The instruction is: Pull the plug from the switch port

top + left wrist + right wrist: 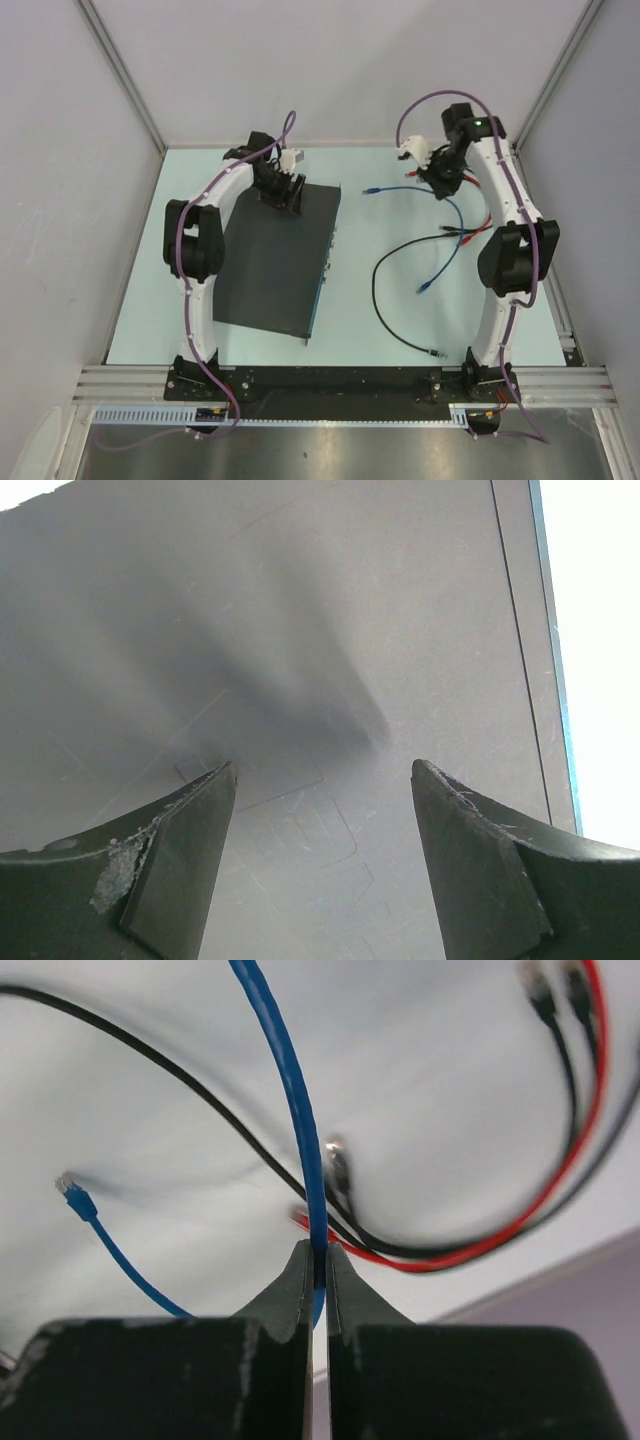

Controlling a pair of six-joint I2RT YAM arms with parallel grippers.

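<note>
I need to move my right gripper to the right in the top view and down to the red lead's curve [555,1185] to release the blue cable [290,1090], because black cables lie there.
The switch [270,260] is a flat black box left of centre, its light blue-grey socket face [326,262] turned right. My left gripper [283,197] is open just above the switch's far end; the left wrist view shows its gripper [322,770] open over the dark top [300,630]. My right gripper [437,185] is shut on a blue cable [290,1090] and holds it above the table. One blue plug [371,190] hangs free, apart from the switch; it also shows in the right wrist view [68,1185]. The cable's other end [426,288] lies on the table.
A black cable [380,305] loops across the table right of the switch to a plug [435,352] near the front. A red lead [470,232] lies by the right arm. Grey walls enclose the pale table [380,330] on three sides.
</note>
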